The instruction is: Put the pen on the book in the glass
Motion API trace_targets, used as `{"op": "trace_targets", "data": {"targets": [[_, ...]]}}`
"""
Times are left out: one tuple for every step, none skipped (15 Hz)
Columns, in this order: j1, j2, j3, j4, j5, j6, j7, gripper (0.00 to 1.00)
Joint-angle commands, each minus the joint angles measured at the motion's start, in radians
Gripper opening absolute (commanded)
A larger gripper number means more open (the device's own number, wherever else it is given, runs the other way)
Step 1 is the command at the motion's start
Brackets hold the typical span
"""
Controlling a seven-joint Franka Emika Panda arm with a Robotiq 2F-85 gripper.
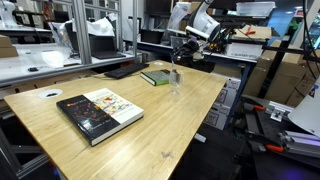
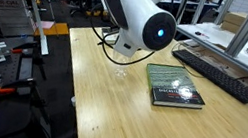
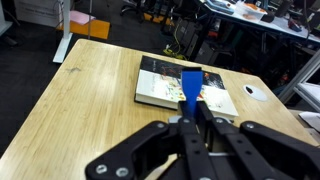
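Observation:
The clear glass beside the green book is below my gripper, so I should lower toward it next and release the blue pen.
My gripper [image 3: 192, 120] is shut on the blue pen [image 3: 190, 85], whose tip sticks out ahead of the fingers. In an exterior view the gripper [image 1: 184, 52] hangs above the far end of the table, over the small green book [image 1: 155, 76] and the clear glass [image 1: 176, 81] just beside it. The pen is too small to make out there. The green book [image 2: 175, 88] and the glass [image 2: 120, 74] also show beside the arm, which hides the gripper. Neither shows in the wrist view.
A larger black-and-white book with colourful pictures [image 1: 98, 112] lies near the table's front and shows in the wrist view [image 3: 185, 88]. A keyboard [image 1: 125, 70] lies by the green book. Desks, boxes and equipment surround the wooden table [image 1: 180, 125].

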Motion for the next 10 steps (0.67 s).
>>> {"op": "trace_targets", "data": {"targets": [[-0.006,0.038,-0.010,0.029,0.050,-0.027,0.083,0.03],[-0.009,0.039,-0.014,0.021,0.062,-0.023,0.095,0.03],[-0.012,0.045,-0.018,0.018,0.070,-0.025,0.103,0.03],[-0.016,0.050,-0.024,0.015,0.076,-0.025,0.109,0.03],[-0.018,0.055,-0.028,0.013,0.079,-0.025,0.116,0.03],[-0.018,0.059,-0.032,0.009,0.079,-0.022,0.121,0.03],[-0.018,0.063,-0.037,0.006,0.076,-0.020,0.130,0.18],[-0.016,0.068,-0.042,0.005,0.066,-0.018,0.135,0.38],[-0.012,0.072,-0.045,0.003,0.062,-0.011,0.141,0.43],[-0.009,0.074,-0.049,-0.001,0.060,-0.005,0.147,0.51]]}}
